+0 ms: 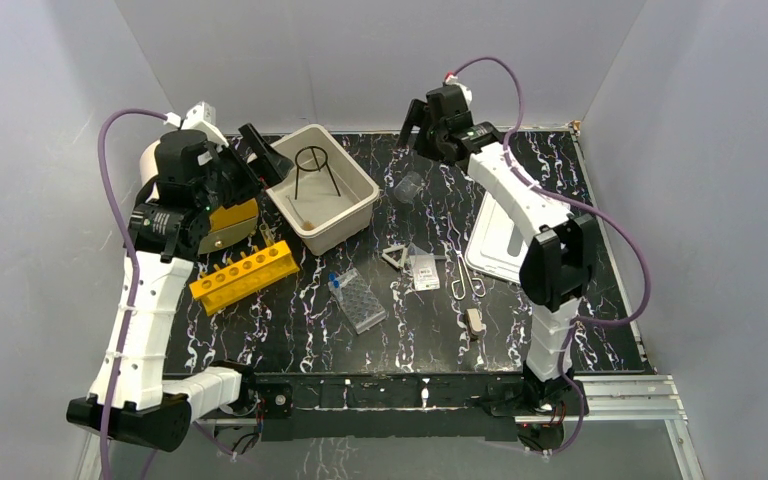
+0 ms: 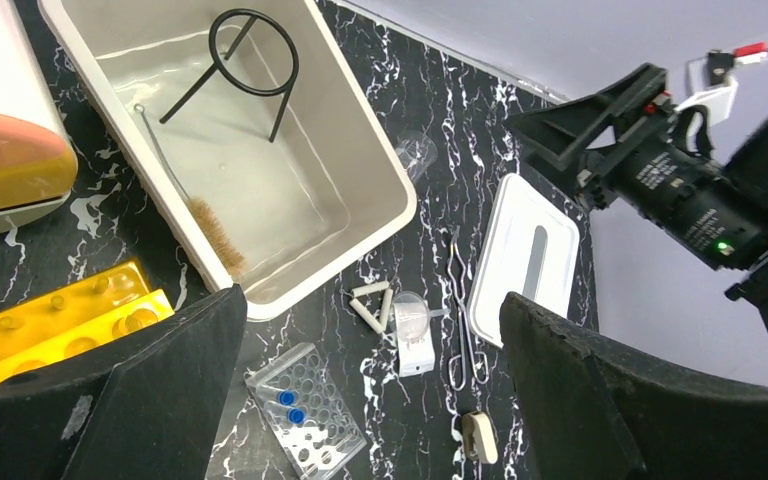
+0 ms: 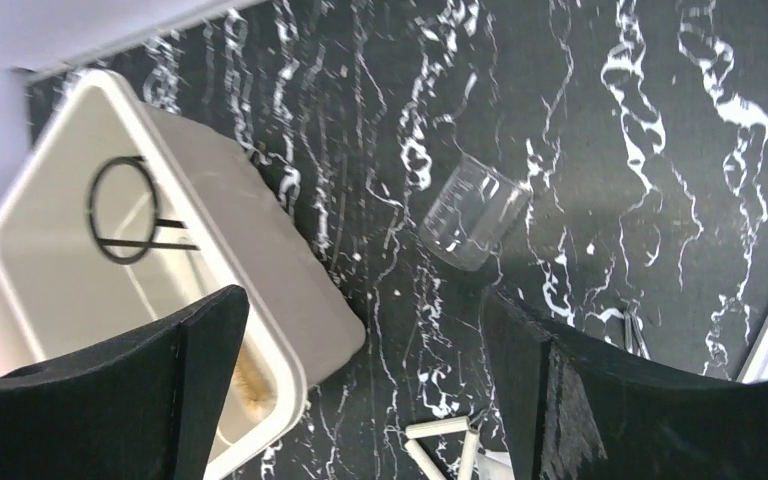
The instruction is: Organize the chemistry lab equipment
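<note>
My open right gripper lowers around the sides of the small clear beaker (image 1: 409, 186) (image 3: 475, 212) next, which lies on its side below it, since bare tabletop leaves room for both fingers.
The black wire stand (image 1: 315, 170) stands inside the beige tub (image 1: 347, 226), with a brush (image 2: 222, 245) beside it. The yellow tube rack (image 1: 245, 275), clear well tray (image 1: 362, 301), white triangle (image 1: 394, 257) and small clear beaker (image 1: 409, 186) lie on the table. My left gripper (image 1: 258, 155) is open and empty, held above the tub's left end; below it in the left wrist view (image 2: 375, 400) are the well tray (image 2: 305, 410) and triangle (image 2: 372, 303). My right gripper (image 1: 415, 125) is open and empty, high above the beaker (image 3: 475, 212).
The white lid (image 1: 505, 240) lies at the right under the right arm. Metal tongs (image 1: 467, 275), a small white packet (image 1: 424, 272) and a beige clip (image 1: 475, 322) lie on the middle of the black marbled table (image 1: 290, 335). White walls enclose three sides.
</note>
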